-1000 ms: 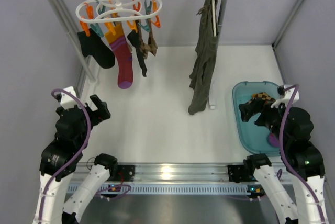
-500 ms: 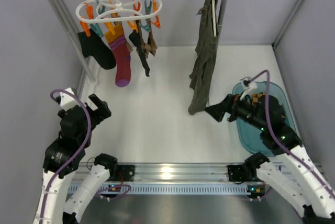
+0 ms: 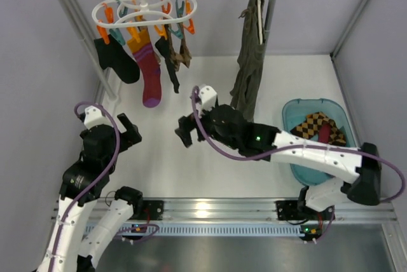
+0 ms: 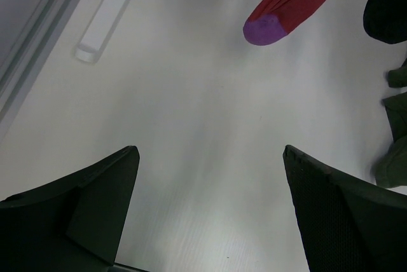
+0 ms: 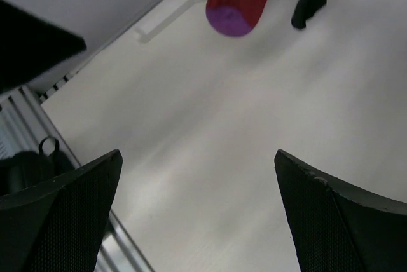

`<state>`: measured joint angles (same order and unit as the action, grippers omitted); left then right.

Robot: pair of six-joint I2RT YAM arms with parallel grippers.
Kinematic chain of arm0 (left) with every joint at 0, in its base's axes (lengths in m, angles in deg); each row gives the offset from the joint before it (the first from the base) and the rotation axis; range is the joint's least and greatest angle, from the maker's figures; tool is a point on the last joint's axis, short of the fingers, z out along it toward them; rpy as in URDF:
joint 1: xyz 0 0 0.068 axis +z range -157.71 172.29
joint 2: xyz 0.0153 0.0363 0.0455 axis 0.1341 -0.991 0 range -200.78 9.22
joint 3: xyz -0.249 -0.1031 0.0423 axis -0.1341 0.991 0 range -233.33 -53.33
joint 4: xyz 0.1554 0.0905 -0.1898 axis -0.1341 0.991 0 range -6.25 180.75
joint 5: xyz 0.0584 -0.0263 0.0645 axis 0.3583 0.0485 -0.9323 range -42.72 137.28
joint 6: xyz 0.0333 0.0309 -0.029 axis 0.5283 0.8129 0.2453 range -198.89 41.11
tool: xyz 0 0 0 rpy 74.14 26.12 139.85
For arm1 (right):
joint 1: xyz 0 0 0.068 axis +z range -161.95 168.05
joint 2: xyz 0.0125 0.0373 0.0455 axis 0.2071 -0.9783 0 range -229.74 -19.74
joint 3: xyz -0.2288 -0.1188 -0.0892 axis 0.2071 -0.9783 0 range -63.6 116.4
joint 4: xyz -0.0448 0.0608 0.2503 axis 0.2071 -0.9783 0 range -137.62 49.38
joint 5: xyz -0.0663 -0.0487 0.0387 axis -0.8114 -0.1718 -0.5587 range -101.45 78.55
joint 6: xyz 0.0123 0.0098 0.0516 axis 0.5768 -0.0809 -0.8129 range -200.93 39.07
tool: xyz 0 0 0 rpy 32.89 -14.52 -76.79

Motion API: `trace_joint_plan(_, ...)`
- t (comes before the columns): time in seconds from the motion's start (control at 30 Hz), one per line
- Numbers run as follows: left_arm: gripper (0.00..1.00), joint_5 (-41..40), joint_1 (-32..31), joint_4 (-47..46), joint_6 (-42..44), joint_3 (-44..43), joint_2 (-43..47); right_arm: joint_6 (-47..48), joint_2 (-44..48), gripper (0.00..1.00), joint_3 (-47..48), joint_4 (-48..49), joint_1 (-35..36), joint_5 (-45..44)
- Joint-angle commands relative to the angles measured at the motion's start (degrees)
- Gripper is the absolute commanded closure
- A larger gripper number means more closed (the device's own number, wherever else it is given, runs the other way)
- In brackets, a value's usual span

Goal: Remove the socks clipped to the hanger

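The robot's right gripper will next move outward and around the lower end of the thin black sock (image 3: 170,63), since that end hangs free beside the purple sock toe (image 5: 234,6).
The white hanger (image 3: 145,11) hangs from the rail by its hook, with orange and teal clips. Clipped to it are a black sock (image 3: 117,61), a striped sock (image 3: 148,72), a thin black sock (image 3: 170,63) and a brown argyle sock (image 3: 184,56). My right gripper (image 3: 183,133) is open and empty over the table, below the socks. In the right wrist view (image 5: 198,157) the striped sock's purple toe (image 5: 234,6) hangs ahead. My left gripper (image 3: 129,133) is open and empty; its wrist view (image 4: 210,157) shows the same toe (image 4: 267,29).
A long olive garment (image 3: 248,75) hangs at the rail's right end. A teal bin (image 3: 294,114) at the right holds an argyle sock (image 3: 316,124) and other socks. The rack's white foot (image 4: 108,14) lies on the table at the left.
My right arm has swung from the teal bin across to the middle left, under the hanging socks. My left arm has shifted slightly right and forward.
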<state>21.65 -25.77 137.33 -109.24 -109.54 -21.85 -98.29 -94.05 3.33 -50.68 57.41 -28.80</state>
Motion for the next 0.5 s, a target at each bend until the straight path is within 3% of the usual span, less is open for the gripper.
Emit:
trace_joint_plan(0.0, 0.01, -0.12, -0.22, -3.31, -0.76, 0.75, 1.36, 6.29, -8.82, 0.01, 13.0, 7.34, -3.08, -1.4)
trace_joint_plan(0.23, 0.02, -1.09, -0.22, -3.22, -2.17, 1.71, 3.03, 7.96, -29.02, 0.01, 31.83, 4.53, -13.36, 2.22)
trace_joint_plan(0.47, 0.01, 1.89, -0.22, -3.75, 0.11, 0.58, 1.19, 8.57, -41.26, 0.14, 43.27, 5.75, -17.59, 3.89)
